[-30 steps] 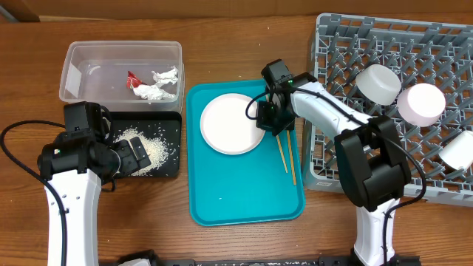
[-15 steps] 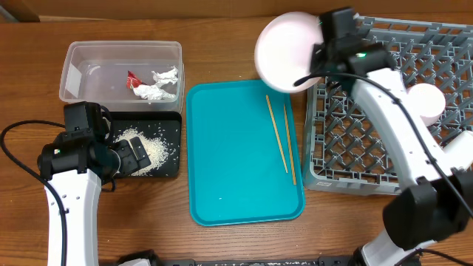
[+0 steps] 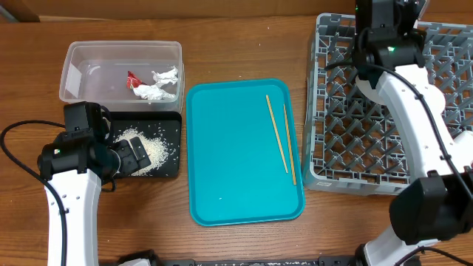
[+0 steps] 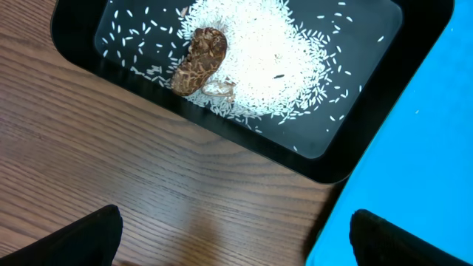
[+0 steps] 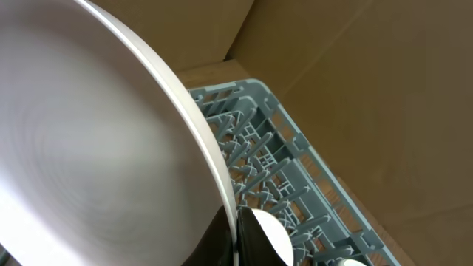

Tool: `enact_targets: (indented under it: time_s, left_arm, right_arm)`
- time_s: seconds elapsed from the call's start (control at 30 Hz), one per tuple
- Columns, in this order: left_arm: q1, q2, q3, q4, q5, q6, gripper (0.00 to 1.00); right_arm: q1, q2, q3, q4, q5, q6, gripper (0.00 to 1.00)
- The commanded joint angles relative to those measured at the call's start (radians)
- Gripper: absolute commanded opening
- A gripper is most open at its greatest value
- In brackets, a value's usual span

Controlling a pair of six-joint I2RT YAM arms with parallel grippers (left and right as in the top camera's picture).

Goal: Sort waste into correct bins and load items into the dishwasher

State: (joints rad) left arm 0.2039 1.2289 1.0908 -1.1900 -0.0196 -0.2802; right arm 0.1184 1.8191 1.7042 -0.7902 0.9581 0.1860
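Note:
The plate goes down and to the left in the overhead view next, and my right gripper releases it at the rack's empty far corner (image 3: 337,49).
My right gripper (image 5: 235,238) is shut on the rim of the large white plate (image 5: 89,148) and holds it tilted above the grey dish rack (image 5: 295,159). In the overhead view the right arm (image 3: 380,29) is over the rack's far edge (image 3: 347,148), and only a sliver of the plate shows there. Two wooden chopsticks (image 3: 281,140) lie on the teal tray (image 3: 229,177). My left gripper (image 4: 236,244) is open and empty, just in front of the black tray (image 4: 310,159), which holds rice (image 4: 266,52) and a brown scrap (image 4: 201,59).
The clear tub (image 3: 74,66) at the back left holds a red wrapper (image 3: 132,77) and white tissue (image 3: 159,85). A white round dish (image 5: 267,235) sits in the rack under the plate. A cardboard wall stands behind the rack.
My right gripper lifted the plate off the teal tray and carried it up and right over the rack's far side. The left arm has not moved.

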Motion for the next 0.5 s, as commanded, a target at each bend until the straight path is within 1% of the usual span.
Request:
enact_targets:
  time_s: [0.0,0.2,0.3,0.47]
  left_arm:
    - [0.005,0.002,0.006,-0.002,-0.003,0.011,1.00]
    - [0.005,0.002,0.006,-0.002,-0.003,0.011,1.00]
    - [0.005,0.002,0.006,-0.002,-0.003,0.011,1.00]
    - [0.005,0.002,0.006,-0.002,-0.003,0.011,1.00]
  right_arm:
    - [0.002,0.058,0.012,-0.012,-0.011,0.008,0.04]
    - [0.010,0.119,0.012,-0.098,-0.130,0.070,0.04]
    - [0.018,0.123,0.012,-0.145,-0.135,0.131,0.04]
    - [0.051,0.122,0.012,-0.177,-0.142,0.133,0.04]
